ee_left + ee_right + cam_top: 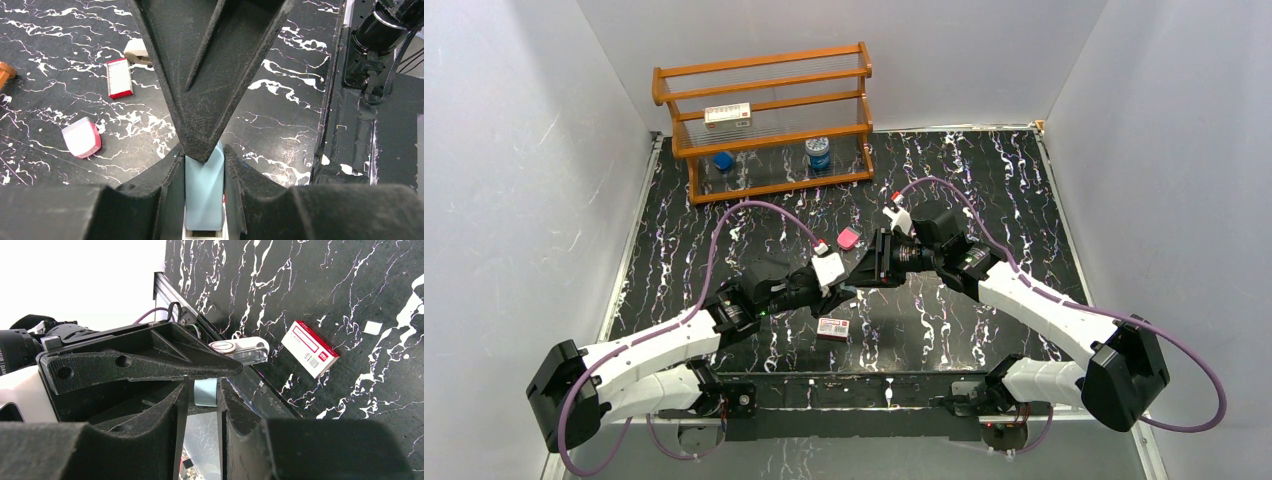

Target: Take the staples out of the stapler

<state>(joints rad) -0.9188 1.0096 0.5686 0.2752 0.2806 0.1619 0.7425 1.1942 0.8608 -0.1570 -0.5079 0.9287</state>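
The right gripper carries the light-blue stapler outward and down to the bare tabletop [834, 242] beside the pink block next. It then releases the stapler there, because that patch is clear.
The light-blue stapler [204, 192] is held above the table where the two grippers meet. My left gripper [204, 156] is shut on it, with the fingers [170, 185] pressed on its two sides. My right gripper [205, 390] is around the stapler too, but not yet shut on it: a light-blue end [205, 392] sits between its fingers. One right finger [210, 75] crosses over the stapler's tip in the left wrist view. In the top view the left gripper [839, 292] and right gripper [861, 280] touch tips and the stapler is almost hidden.
A small pink block [848, 238] and a flat white box with a red label [832, 328] lie on the black marbled table [984, 200] near the grippers. A small white object [240, 349] lies beside the box. A wooden rack [764, 120] with small items stands at the back.
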